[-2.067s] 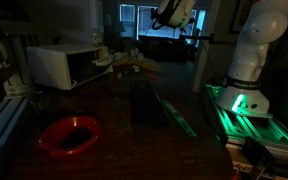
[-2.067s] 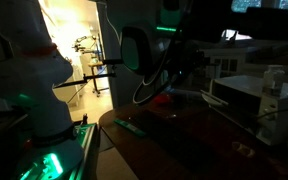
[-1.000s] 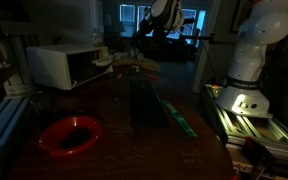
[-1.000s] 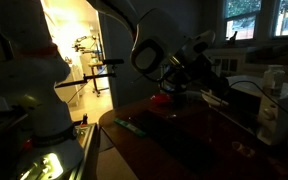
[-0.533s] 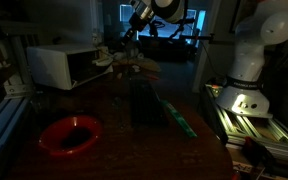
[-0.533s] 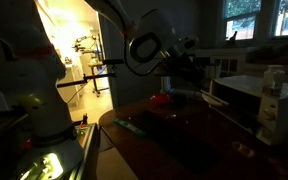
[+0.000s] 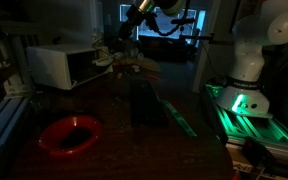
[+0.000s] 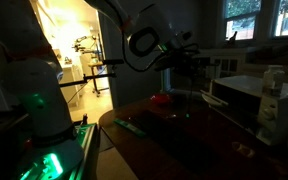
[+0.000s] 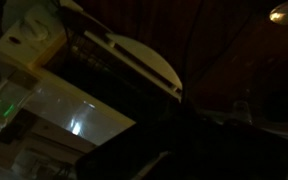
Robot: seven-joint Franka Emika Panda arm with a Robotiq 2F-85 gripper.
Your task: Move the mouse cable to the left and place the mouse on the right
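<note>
Next, my gripper needs to rise and keep hold of the cable, since the cable still hangs down low over the table and it's too early to release it.
The scene is very dark. My gripper (image 7: 125, 33) hangs high over the far end of the table, next to the white microwave (image 7: 58, 66). In an exterior view the gripper (image 8: 189, 62) looks shut, and a thin pale line, possibly the mouse cable (image 8: 189, 95), drops from it toward the table. I cannot tell whether the jaws hold it. The mouse is hidden in the dark. In the wrist view the fingers are lost in shadow, and the microwave (image 9: 69, 108) shows below.
A red bowl (image 7: 69, 133) (image 8: 161, 99) sits at one end of the table. A dark mat (image 7: 145, 104) lies mid-table with a green strip (image 7: 180, 116) (image 8: 134, 126) beside it. The robot base (image 7: 240, 100) glows green past the table edge.
The arm has swung a short way left over the back of the table, and the gripper now hangs beside the microwave. The base light has turned green again.
</note>
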